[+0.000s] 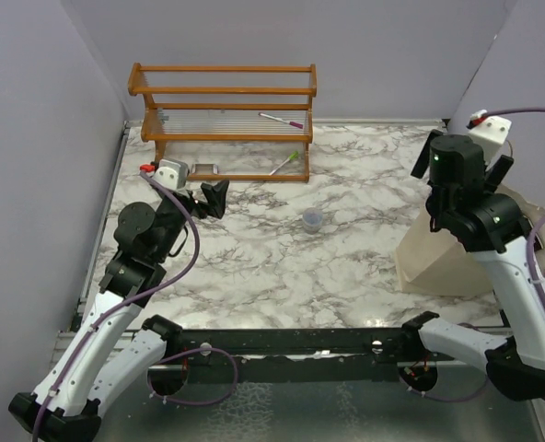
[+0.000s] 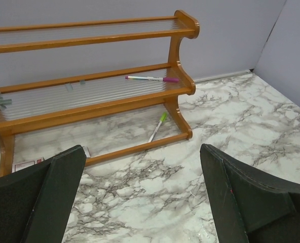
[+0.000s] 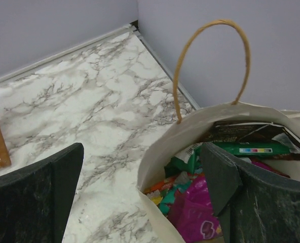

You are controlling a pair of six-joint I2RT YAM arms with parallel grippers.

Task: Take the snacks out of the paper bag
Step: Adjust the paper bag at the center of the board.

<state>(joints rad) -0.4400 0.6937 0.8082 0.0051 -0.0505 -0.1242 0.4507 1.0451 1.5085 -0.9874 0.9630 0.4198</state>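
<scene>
The tan loop handle stands above the bag's rim, outward of the right gripper, so the gripper will next bring its open fingers outward around the side of the loop handle by the marble.
The cream paper bag [image 1: 438, 267] stands at the table's right edge, under my right arm. In the right wrist view its mouth [image 3: 190, 131] is open and one tan loop handle [image 3: 211, 30] stands up. Several snacks lie inside: a purple packet [image 3: 193, 207], a green one [image 3: 246, 148], a dark brown one [image 3: 231, 132], and orange [image 3: 157, 187] and teal [image 3: 170, 197] ones. My right gripper [image 3: 142, 197] is open and empty above the bag's rim, one finger over the opening and one outside it. My left gripper [image 2: 142, 197] is open and empty over bare marble near the rack.
A wooden rack [image 1: 222, 120] stands at the back left with a pink marker [image 1: 282, 120] on its shelf and a green marker [image 1: 284, 164] beneath. A small clear cup [image 1: 313, 218] sits mid-table. Grey walls close in behind and to the right of the bag.
</scene>
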